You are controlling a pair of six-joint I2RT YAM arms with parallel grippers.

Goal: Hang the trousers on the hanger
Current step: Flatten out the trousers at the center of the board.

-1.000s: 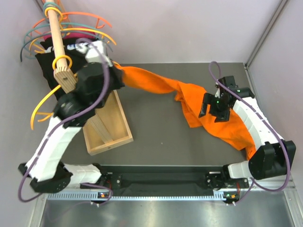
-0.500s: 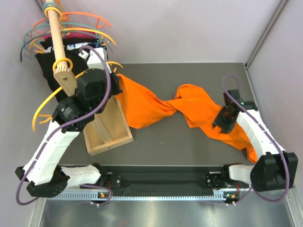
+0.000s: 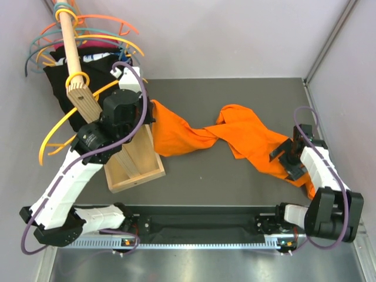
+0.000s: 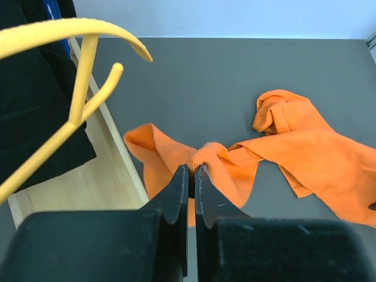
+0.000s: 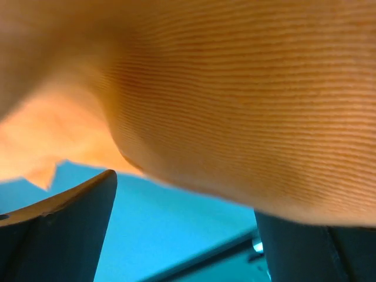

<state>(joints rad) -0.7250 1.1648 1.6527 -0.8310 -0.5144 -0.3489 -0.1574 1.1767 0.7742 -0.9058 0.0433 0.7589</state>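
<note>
My left gripper will next pull the fold back to the bare tabletop (image 3: 171,183) beside the base's near corner, clear of the hanger, and let go of it there.
The bright orange trousers (image 3: 247,138) lie twisted across the dark table, from the wooden base to the right arm. My left gripper (image 3: 150,116) is shut on a fold at their left end (image 4: 211,161); its tips (image 4: 191,170) pinch the cloth. The amber-yellow hanger (image 3: 50,136) hangs by its ring on the wooden pole left of that arm, and its arm and bar (image 4: 84,70) show at the upper left of the left wrist view. My right gripper (image 3: 288,155) stands open over the trousers' right part, with ribbed orange cloth (image 5: 235,88) close above its spread jaws (image 5: 185,194).
A wooden rack stands at the back left, with a slanted pole (image 3: 70,47) and a shallow box base (image 3: 138,167). Black garments (image 3: 61,79) and coral and teal hangers (image 3: 111,26) hang on the pole. Grey walls close in the table at the back and right.
The left gripper came down and nearer with the trousers' end, so the cloth now lies slack on the table. The right gripper moved right and nearer along the cloth; its jaws now stand wide.
</note>
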